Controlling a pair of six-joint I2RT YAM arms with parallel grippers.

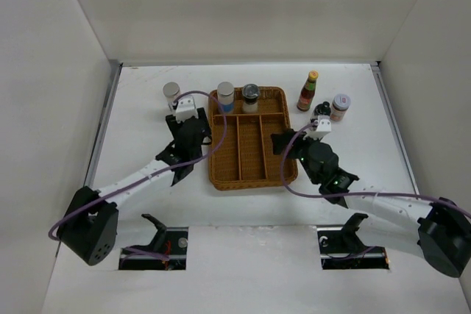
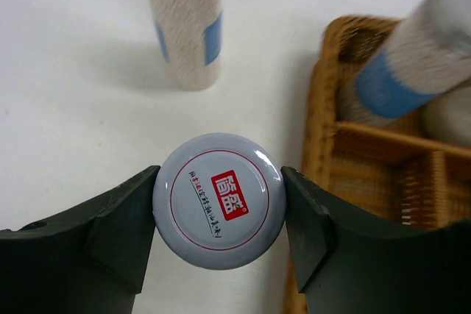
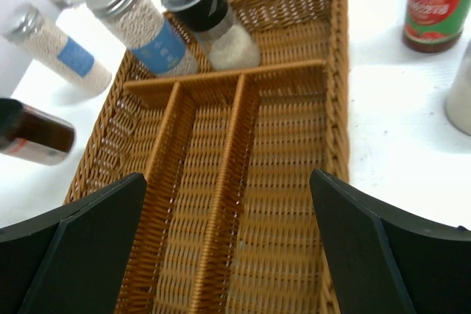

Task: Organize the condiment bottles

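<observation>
My left gripper will move the white-lidded jar over the tray's rim and down into that section's far end [image 1: 227, 127] [image 2: 369, 179], because the nearest long section of the tray is empty.
My left gripper [image 2: 221, 204] is shut on the grey lid of a shaker [image 2: 221, 200], just left of the brown wicker tray [image 2: 324, 130]. This shaker's dark body shows in the right wrist view [image 3: 40, 137]; in the top view my left gripper [image 1: 179, 111] hides it. One white silver-capped jar [image 1: 171, 93] stands on the table ahead of it. Another white jar [image 1: 225, 95] and the black-capped bottle [image 1: 251, 97] stand in the tray's back compartment. My right gripper [image 3: 232, 244] is open and empty over the tray's long compartments [image 1: 285, 142].
The slim dark-red sauce bottle with the yellow cap [image 1: 307, 92] and another grey-lidded shaker [image 1: 339, 106] stand on the table right of the tray [image 1: 218, 174]. White walls close the table on three sides.
</observation>
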